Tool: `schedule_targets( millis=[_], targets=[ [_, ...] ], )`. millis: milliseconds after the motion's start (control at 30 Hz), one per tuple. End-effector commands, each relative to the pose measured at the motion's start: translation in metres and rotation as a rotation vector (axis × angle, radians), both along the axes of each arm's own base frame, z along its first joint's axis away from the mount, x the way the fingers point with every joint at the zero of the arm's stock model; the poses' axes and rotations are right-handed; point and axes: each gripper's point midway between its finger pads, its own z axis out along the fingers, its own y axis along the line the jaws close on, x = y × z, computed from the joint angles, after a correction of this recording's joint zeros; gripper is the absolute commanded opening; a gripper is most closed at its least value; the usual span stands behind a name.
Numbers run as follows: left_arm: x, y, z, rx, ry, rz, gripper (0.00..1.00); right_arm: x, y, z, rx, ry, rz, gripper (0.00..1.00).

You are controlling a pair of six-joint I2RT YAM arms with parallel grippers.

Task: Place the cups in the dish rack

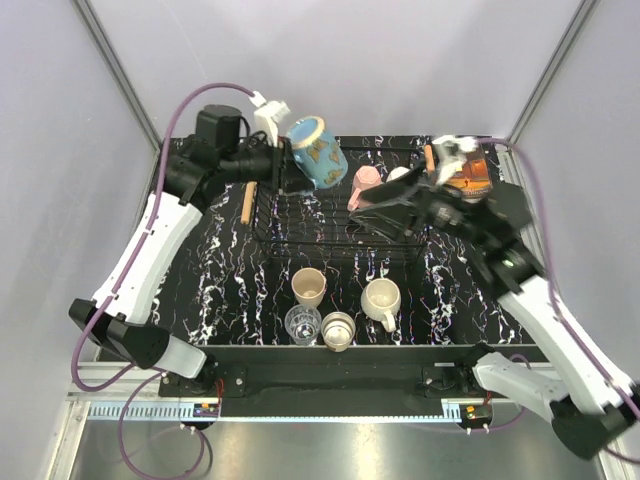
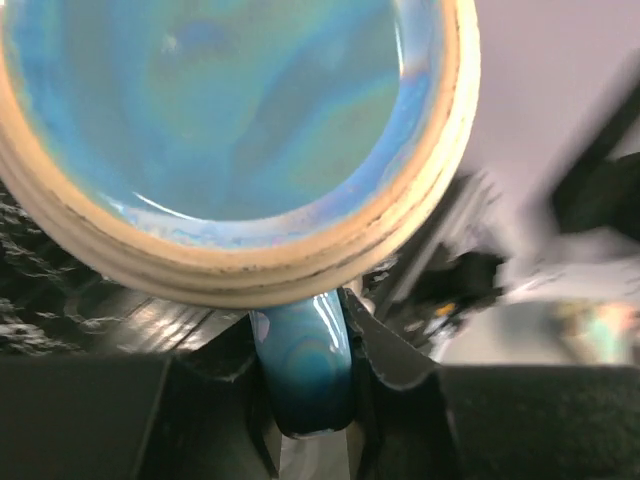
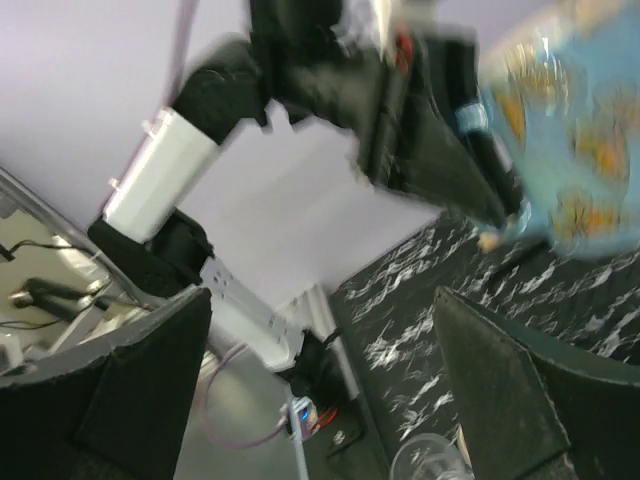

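Observation:
Next, the left gripper goes to the right in the top view, then down into the rack's near corner (image 1: 404,238) by the cream mug, since that spot is empty.
My left gripper (image 1: 285,160) is shut on the handle of the blue mug (image 1: 318,152), holding it tilted above the back left corner of the black wire dish rack (image 1: 300,215). In the left wrist view the blue handle sits pinched in the gripper (image 2: 305,345) under the mug's base (image 2: 230,120). A pink mug (image 1: 364,184) and a white mug (image 1: 398,175) are at the rack's back right. My right gripper (image 1: 368,212) hangs open over the rack beside the pink mug, with nothing between its fingers (image 3: 325,370). The blue mug (image 3: 580,130) shows blurred in the right wrist view.
In front of the rack stand a cream cup (image 1: 309,286), a cream mug (image 1: 381,300), a clear glass tumbler (image 1: 302,324) and another small cup (image 1: 338,331). An orange-brown book (image 1: 472,170) lies at the back right. The rack's wooden handles (image 1: 248,200) are on its left and right ends.

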Motion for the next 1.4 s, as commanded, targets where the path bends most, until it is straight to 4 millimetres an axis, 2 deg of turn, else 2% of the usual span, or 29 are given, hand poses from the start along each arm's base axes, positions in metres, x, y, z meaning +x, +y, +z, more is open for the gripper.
schedule_targets(
  millis=[0, 100, 167, 200, 267, 300, 400, 567, 700, 733, 767, 1000, 1100, 1367],
  targets=[
    [0.008, 0.004, -0.016, 0.288, -0.333, -0.066, 0.0, -0.006, -0.055, 0.055, -0.007, -0.203, -0.322, 1.0],
    [0.015, -0.01, -0.035, 0.353, -0.383, -0.103, 0.0, 0.007, -0.086, 0.044, -0.022, -0.162, -0.525, 1.0],
    [0.022, -0.02, -0.044, 0.36, -0.381, -0.117, 0.0, 0.011, -0.097, 0.033, -0.039, -0.132, -0.592, 1.0],
    [0.03, -0.031, -0.054, 0.368, -0.371, -0.133, 0.0, 0.009, -0.101, 0.028, -0.041, -0.131, -0.605, 1.0],
    [0.039, -0.041, -0.061, 0.377, -0.371, -0.144, 0.0, 0.009, -0.102, 0.02, -0.06, -0.112, -0.61, 1.0],
    [0.046, -0.053, -0.069, 0.387, -0.37, -0.163, 0.0, 0.009, -0.104, 0.016, -0.071, -0.109, -0.616, 1.0],
    [0.059, -0.077, -0.076, 0.39, -0.376, -0.195, 0.0, 0.009, -0.11, 0.006, -0.101, -0.106, -0.643, 1.0],
    [0.068, -0.116, -0.091, 0.374, -0.364, -0.254, 0.0, 0.015, -0.118, -0.011, -0.153, -0.091, -0.696, 1.0],
    [0.079, -0.144, -0.103, 0.353, -0.353, -0.289, 0.0, 0.018, -0.124, -0.013, -0.171, -0.093, -0.731, 1.0],
    [0.082, -0.15, -0.098, 0.341, -0.37, -0.29, 0.0, 0.019, -0.124, -0.014, -0.177, -0.094, -0.731, 1.0],
    [0.085, -0.156, -0.112, 0.35, -0.35, -0.304, 0.0, 0.021, -0.128, -0.014, -0.179, -0.091, -0.758, 1.0],
    [0.094, -0.174, -0.142, 0.339, -0.327, -0.33, 0.0, 0.026, -0.13, -0.021, -0.203, -0.082, -0.78, 1.0],
    [0.096, -0.176, -0.158, 0.346, -0.318, -0.338, 0.0, 0.029, -0.132, -0.021, -0.212, -0.081, -0.794, 1.0],
    [0.102, -0.184, -0.185, 0.35, -0.298, -0.357, 0.0, 0.034, -0.132, -0.025, -0.232, -0.073, -0.806, 1.0]
  ],
)
